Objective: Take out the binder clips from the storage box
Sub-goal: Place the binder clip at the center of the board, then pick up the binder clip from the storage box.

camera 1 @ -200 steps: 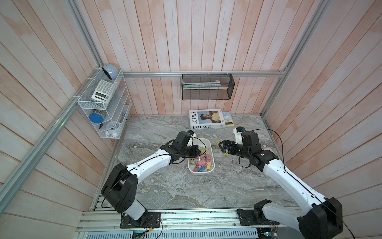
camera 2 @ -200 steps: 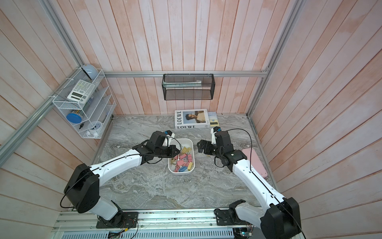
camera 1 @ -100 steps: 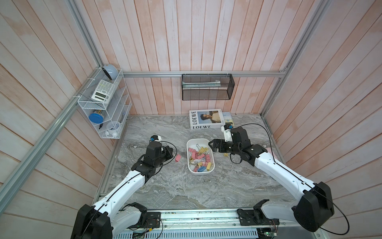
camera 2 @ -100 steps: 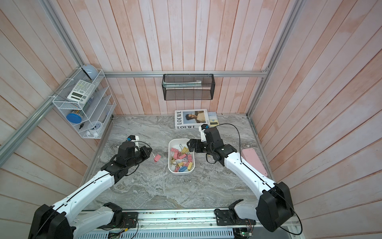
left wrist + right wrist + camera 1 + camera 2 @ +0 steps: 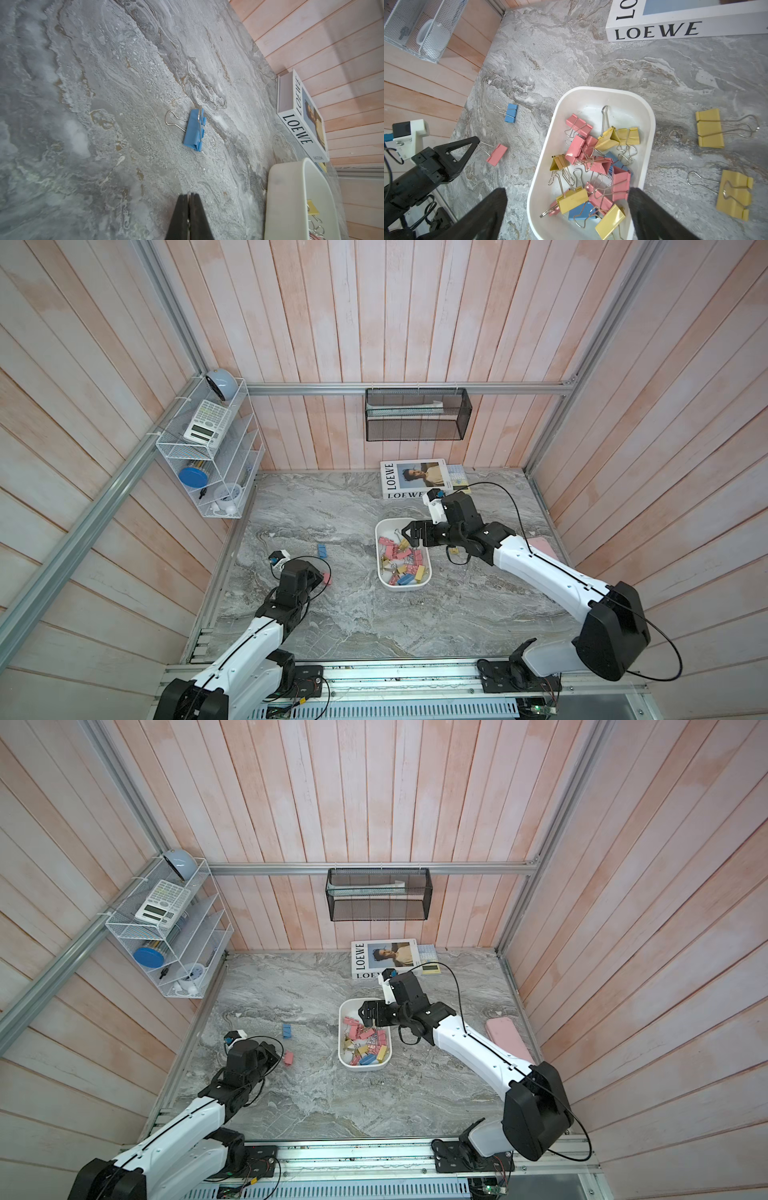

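The pink clip's wire handles stick out from under the yellow clip. My right gripper needs to move back and down into the box's near end onto these handles next.
The white storage box [image 5: 405,588] [image 5: 364,1067] [image 5: 591,89] sits mid-table with several pink, yellow and blue binder clips [image 5: 402,558] [image 5: 591,162] piled inside. My right gripper [image 5: 409,533] [image 5: 365,1013] [image 5: 566,193] hovers open over the box, with nothing between its fingers. My left gripper [image 5: 321,576] [image 5: 276,1052] [image 5: 189,195] is shut left of the box, pinching the wire handle of a pink clip [image 5: 327,578] [image 5: 288,1057] [image 5: 497,154]. That clip is hidden in the left wrist view. A blue clip [image 5: 322,550] [image 5: 194,128] lies loose on the marble. Two yellow clips [image 5: 710,128] [image 5: 734,195] lie on the box's other side.
A LOEWE book [image 5: 415,479] lies against the back wall. A flat pink case [image 5: 509,1036] rests at the right edge. On the walls hang a black mesh basket [image 5: 417,414] and a white wire rack [image 5: 208,456].
My left arm has drawn back from the box toward the left front, carrying the pink clip. My right gripper has moved from beside the box to over it, still open.
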`<control>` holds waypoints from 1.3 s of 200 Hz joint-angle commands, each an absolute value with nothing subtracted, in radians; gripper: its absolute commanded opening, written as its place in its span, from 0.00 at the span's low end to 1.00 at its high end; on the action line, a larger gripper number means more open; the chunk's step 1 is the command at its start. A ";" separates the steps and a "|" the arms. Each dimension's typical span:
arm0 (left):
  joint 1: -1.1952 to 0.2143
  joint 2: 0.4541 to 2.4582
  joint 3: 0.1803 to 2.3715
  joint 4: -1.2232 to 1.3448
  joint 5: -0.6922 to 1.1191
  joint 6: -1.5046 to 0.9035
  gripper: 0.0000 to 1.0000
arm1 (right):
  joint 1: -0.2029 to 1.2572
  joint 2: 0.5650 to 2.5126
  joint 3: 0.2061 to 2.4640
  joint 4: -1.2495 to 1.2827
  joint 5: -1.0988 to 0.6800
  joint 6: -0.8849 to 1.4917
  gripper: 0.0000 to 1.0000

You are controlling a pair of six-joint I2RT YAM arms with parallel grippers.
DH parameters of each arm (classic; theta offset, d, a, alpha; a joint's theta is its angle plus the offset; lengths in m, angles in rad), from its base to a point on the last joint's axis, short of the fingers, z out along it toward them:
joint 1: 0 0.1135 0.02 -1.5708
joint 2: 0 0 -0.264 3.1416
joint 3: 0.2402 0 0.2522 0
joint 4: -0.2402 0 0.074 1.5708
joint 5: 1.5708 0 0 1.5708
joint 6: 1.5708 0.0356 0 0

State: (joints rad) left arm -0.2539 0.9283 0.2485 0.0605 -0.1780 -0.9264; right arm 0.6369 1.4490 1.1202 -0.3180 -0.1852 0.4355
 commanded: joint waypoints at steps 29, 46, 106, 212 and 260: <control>-0.244 0.882 0.230 0.076 -0.213 -0.917 0.15 | 0.722 1.523 1.165 -0.428 -0.114 0.356 0.94; -0.244 0.849 0.235 0.030 -0.215 -0.913 0.38 | 0.750 1.545 1.184 -0.484 -0.078 0.359 0.90; -0.244 0.778 0.296 -0.101 -0.193 -0.920 0.89 | 0.843 1.610 1.200 -0.554 -0.066 0.432 0.67; -0.244 0.738 0.397 -0.257 -0.188 -0.902 1.00 | 0.896 1.832 1.390 -0.760 -0.015 0.466 0.39; -0.244 0.736 0.413 -0.263 -0.162 -0.902 1.00 | 0.893 1.773 1.336 -0.778 0.014 0.492 0.21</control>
